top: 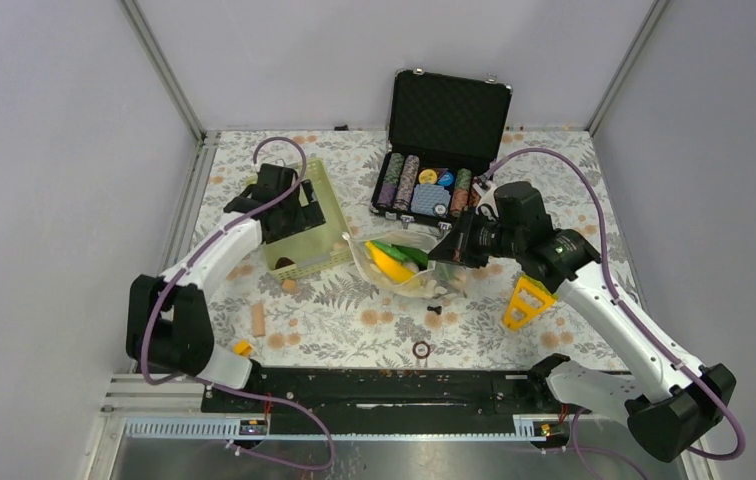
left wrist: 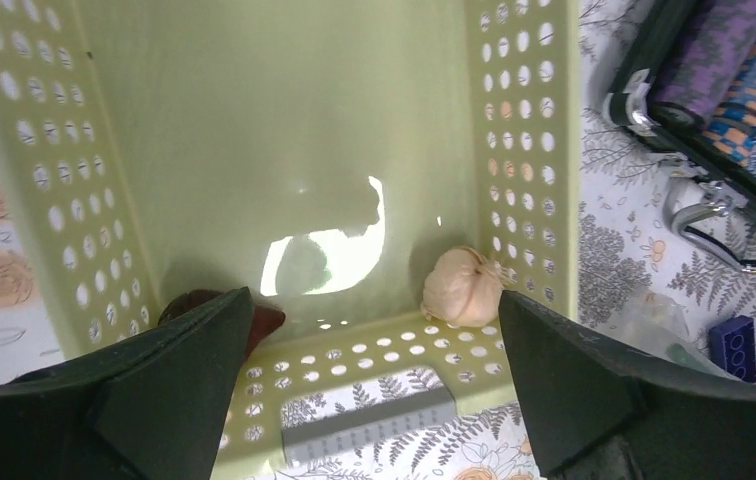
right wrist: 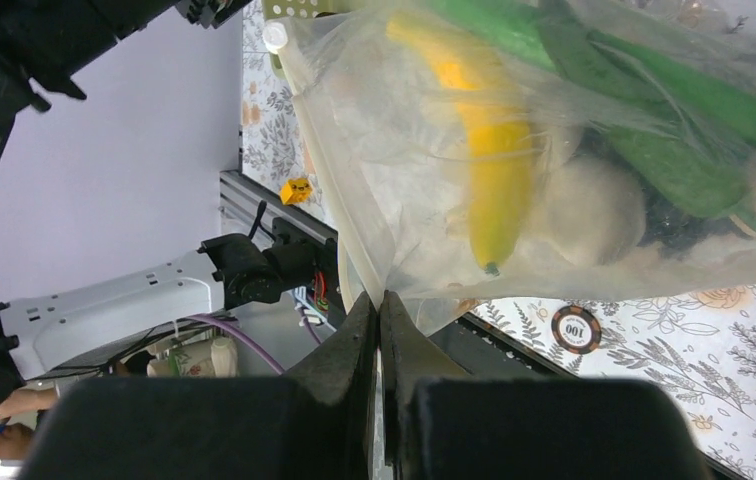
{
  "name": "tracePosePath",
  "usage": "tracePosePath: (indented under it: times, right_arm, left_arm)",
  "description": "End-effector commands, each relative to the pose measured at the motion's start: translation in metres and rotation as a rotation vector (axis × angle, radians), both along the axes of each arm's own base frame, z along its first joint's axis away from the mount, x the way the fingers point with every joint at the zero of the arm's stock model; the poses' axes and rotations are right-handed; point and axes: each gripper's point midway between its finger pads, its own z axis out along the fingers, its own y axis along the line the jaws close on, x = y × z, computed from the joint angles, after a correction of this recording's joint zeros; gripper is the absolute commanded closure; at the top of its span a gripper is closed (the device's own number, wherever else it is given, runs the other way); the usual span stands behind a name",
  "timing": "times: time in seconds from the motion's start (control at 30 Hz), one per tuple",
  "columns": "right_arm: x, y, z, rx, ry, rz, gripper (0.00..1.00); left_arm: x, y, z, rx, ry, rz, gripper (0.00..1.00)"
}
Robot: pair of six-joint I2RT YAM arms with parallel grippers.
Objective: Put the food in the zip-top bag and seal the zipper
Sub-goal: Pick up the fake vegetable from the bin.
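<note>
I need to lower my left gripper and move it back onto the bulb to close, because the garlic bulb (left wrist: 463, 288) is still in the basket (left wrist: 284, 130) and should be in the bag.
The zip-top bag (top: 409, 270) lies mid-table, holding a yellow banana (top: 389, 262) and green pieces (top: 404, 250). My right gripper (top: 449, 252) is shut on the bag's edge (right wrist: 379, 295). In the right wrist view the bag (right wrist: 424, 90) shows the banana (right wrist: 489, 170), green pieces (right wrist: 654, 110), a white bulb (right wrist: 589, 205) and dark grapes (right wrist: 674, 228). The pale zipper strip (right wrist: 329, 165) runs down its left edge. My left gripper (left wrist: 374, 390) is open above the green basket (left wrist: 284, 130). A garlic bulb (left wrist: 464, 287) and a dark red piece (left wrist: 259, 322) lie inside.
An open black case of poker chips (top: 429, 185) stands behind the bag. A yellow triangular tool (top: 526, 300) lies by the right arm. A loose chip (top: 421, 349), a wooden peg (top: 257, 320) and a small yellow piece (top: 242, 347) lie near the front.
</note>
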Motion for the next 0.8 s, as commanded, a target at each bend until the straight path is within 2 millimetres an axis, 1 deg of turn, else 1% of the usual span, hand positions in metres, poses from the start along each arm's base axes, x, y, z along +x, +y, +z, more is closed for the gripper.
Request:
tracePosePath:
  times: [0.0,0.1,0.2,0.33,0.53,0.67,0.77]
  right_arm:
    - [0.004,-0.008,0.017,-0.001,-0.083,-0.026,1.00]
    - [0.003,-0.008,0.017,0.000,-0.084,-0.020,1.00]
    - [0.003,-0.008,0.016,-0.003,-0.080,-0.020,1.00]
    - [0.003,-0.008,0.015,-0.010,-0.069,-0.020,1.00]
    - [0.004,-0.009,0.015,-0.010,-0.070,-0.027,1.00]
    - [0.004,-0.009,0.014,-0.013,-0.063,-0.029,1.00]
    - [0.004,-0.009,0.013,-0.014,-0.062,-0.029,1.00]
  left_arm:
    - [0.021,-0.016,-0.002,-0.133,0.014,-0.124,0.07]
    - [0.025,-0.026,-0.017,-0.163,0.039,-0.189,0.12]
    - [0.025,-0.033,-0.034,-0.173,0.089,-0.241,0.17]
    - [0.024,-0.041,-0.050,-0.200,0.136,-0.289,0.21]
    - [0.026,-0.044,-0.061,-0.193,0.165,-0.330,0.23]
    - [0.021,-0.056,-0.064,-0.243,0.181,-0.410,0.23]
    - [0.020,-0.055,-0.072,-0.233,0.197,-0.409,0.24]
